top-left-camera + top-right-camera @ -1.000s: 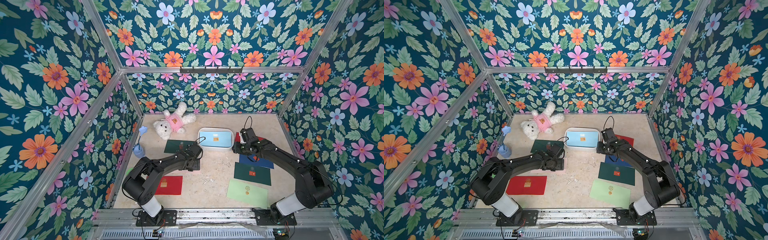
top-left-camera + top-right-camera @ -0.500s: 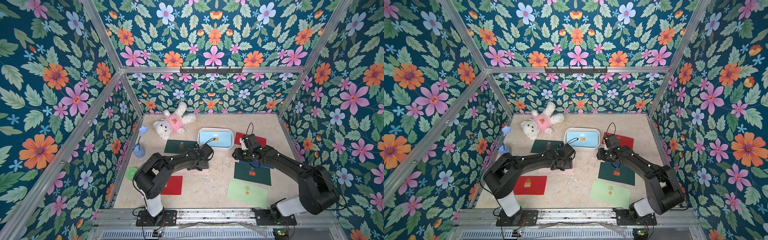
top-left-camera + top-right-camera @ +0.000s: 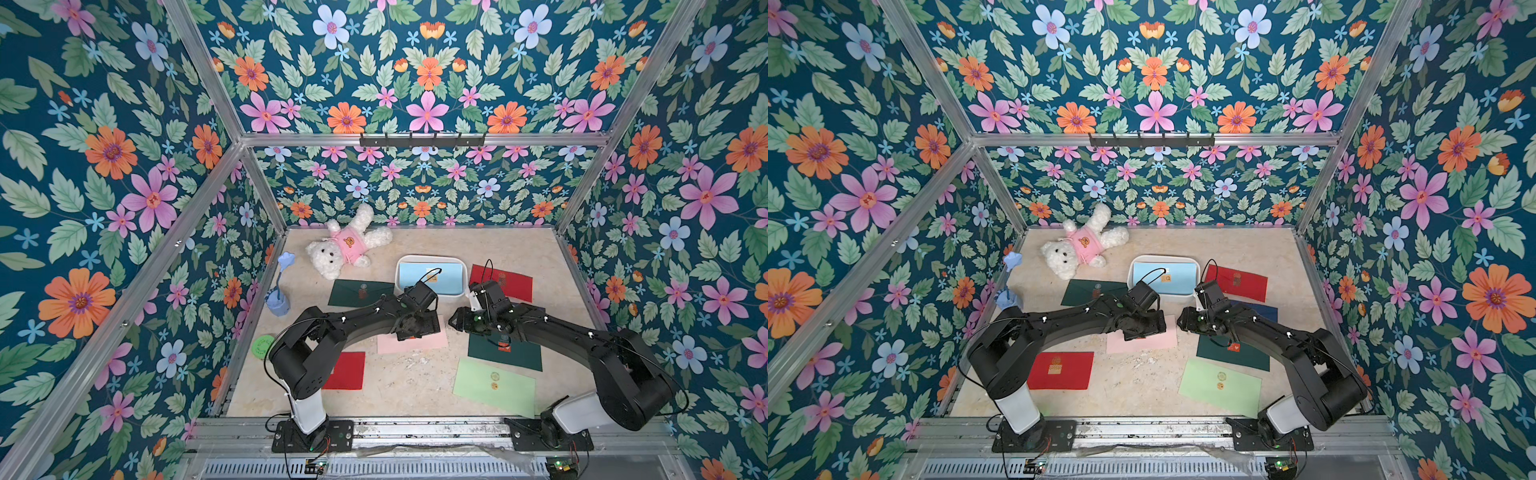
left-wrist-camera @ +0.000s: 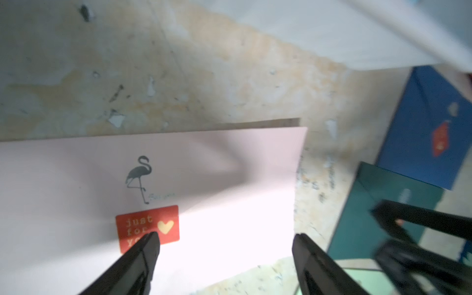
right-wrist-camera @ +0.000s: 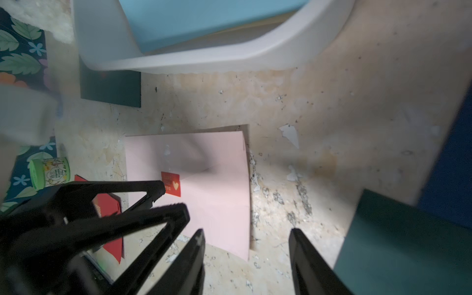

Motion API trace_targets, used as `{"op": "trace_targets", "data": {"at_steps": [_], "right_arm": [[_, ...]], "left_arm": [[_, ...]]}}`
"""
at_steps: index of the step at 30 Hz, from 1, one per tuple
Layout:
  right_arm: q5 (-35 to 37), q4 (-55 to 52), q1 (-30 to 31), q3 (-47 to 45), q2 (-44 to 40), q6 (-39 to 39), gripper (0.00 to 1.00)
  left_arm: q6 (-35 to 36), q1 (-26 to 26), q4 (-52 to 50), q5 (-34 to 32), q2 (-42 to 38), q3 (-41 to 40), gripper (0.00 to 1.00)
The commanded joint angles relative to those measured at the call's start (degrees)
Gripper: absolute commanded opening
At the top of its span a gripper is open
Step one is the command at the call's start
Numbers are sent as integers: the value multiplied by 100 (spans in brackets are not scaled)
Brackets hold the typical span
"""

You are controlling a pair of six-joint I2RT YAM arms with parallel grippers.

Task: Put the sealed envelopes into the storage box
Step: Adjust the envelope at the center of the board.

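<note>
The pink envelope lies flat with its near corner [image 3: 444, 345] [image 5: 245, 254] uncovered beside the right gripper's open fingers, so the right gripper will go down onto that corner of the envelope and close.
The white storage box [image 3: 430, 259] stands at mid-back with a light blue envelope [image 3: 415, 276] in it. A pink envelope [image 3: 415, 343] with a red sticker lies flat in front of the box. My left gripper [image 4: 226, 237] hovers open over its right half, nothing between the fingers. Facing it from the right, my right gripper [image 5: 246, 235] is open and empty over bare floor beside the pink envelope's [image 5: 212, 178] edge. Loose on the floor are dark green [image 3: 357, 293], red [image 3: 507, 280], dark green [image 3: 515, 355], light green [image 3: 494, 386], red [image 3: 347, 370] and navy [image 4: 429, 127] envelopes.
A white teddy bear [image 3: 345, 249] lies at the back left. A blue cup with a flower [image 3: 277, 305] and a green pot [image 3: 262, 345] stand by the left wall. Floral walls close in three sides. The two grippers' tips are close together.
My left gripper has swung right, over the pink envelope. The right gripper has drawn back from the box and come down toward the pink envelope's right edge.
</note>
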Motion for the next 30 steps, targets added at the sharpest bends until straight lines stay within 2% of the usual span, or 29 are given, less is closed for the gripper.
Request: {"op": "trace_targets", "data": {"at_steps": [1, 7, 16, 30], "right_arm": [[-125, 330, 70, -35, 61, 301, 55], [-137, 247, 191, -201, -32, 444, 54], [-271, 594, 471, -749, -202, 868, 53], [-127, 1461, 686, -1126, 32, 1382, 47]], "left_arm": [[105, 113, -376, 4, -240, 118, 89], [656, 546, -876, -303, -577, 72, 90], [1437, 1012, -734, -421, -933, -907, 87], [1365, 1028, -275, -233, -923, -1570, 84]]}}
